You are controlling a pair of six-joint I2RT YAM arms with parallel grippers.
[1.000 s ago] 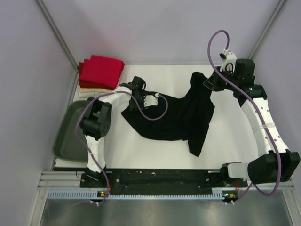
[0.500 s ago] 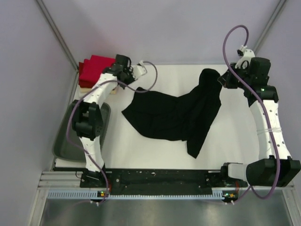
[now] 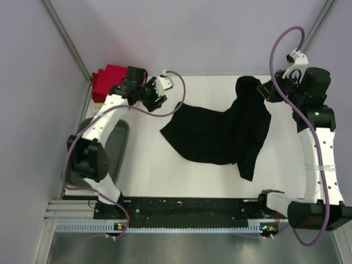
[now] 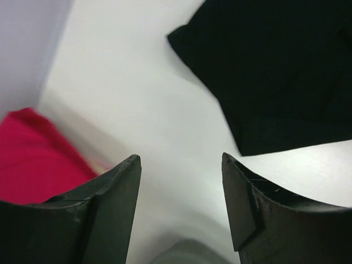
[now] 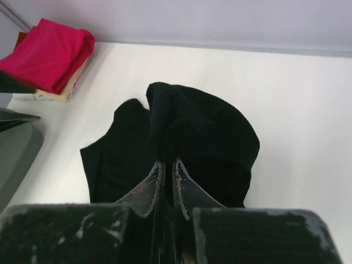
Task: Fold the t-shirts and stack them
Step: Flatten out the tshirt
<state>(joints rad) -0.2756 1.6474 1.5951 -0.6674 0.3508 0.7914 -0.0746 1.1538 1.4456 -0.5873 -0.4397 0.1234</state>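
Only the opposite side of the black t-shirt is held up. My left gripper will go down to the right in the top view, onto the black t-shirt's edge nearest the red stack (image 3: 169, 121) (image 4: 233, 117).
The black t-shirt (image 3: 220, 132) lies spread and crumpled on the white table, its right part lifted. My right gripper (image 3: 265, 91) is shut on a bunch of its cloth (image 5: 165, 126) and holds it above the table. My left gripper (image 3: 155, 94) is open and empty, over the table to the left of the shirt's corner (image 4: 264, 71). The folded red t-shirts (image 3: 107, 81) sit stacked on a cream one (image 5: 55, 93) at the back left corner.
A grey oval tub (image 3: 113, 146) stands at the left edge of the table, partly behind my left arm. Grey walls close in the back and sides. Bare white table (image 3: 181, 179) lies in front of the shirt.
My right gripper has pulled the black shirt to the right and up. My left gripper has let go of the shirt's left edge and swung back left toward the red stack.
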